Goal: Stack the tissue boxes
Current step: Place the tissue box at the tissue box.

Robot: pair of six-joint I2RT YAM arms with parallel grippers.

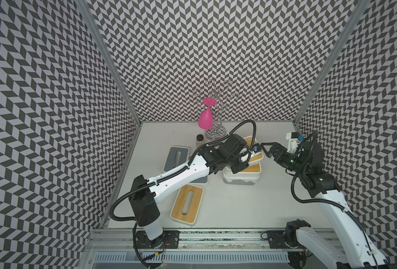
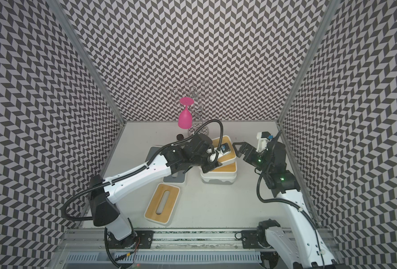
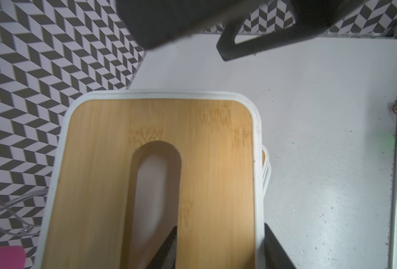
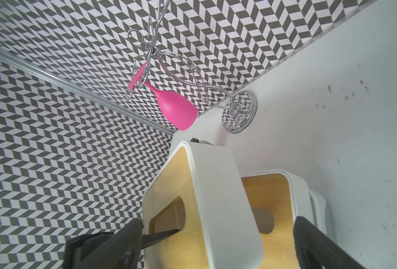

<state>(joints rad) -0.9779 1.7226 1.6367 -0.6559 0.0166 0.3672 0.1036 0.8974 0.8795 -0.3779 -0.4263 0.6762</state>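
My left gripper should move down next and release the box onto the stack's bamboo lid [image 1: 253, 168] below it, since the box still hangs tilted above that lid.
My left gripper [image 3: 218, 233] is shut on a bamboo-lidded tissue box [image 1: 251, 141], with one finger down in the lid slot and the other outside the long wall. The box hangs tilted over a stack of two boxes: a bamboo-lidded one [image 1: 254, 168] on a white one [image 1: 239, 179]. My right gripper [image 1: 265, 150] is open at the held box's [image 4: 216, 186] far end, its fingers standing either side of the end wall. Another bamboo-lidded box [image 1: 187, 205] lies alone near the front. A grey-lidded box [image 1: 176, 158] lies at the left, and a second one [image 1: 201, 180] is mostly hidden under my left arm.
A pink goblet [image 1: 204, 118] hangs upside down on a chrome wire rack [image 1: 213, 134] at the back. A small dark-capped jar [image 1: 200, 139] stands beside the rack's base. Patterned walls close in the left, right and back sides.
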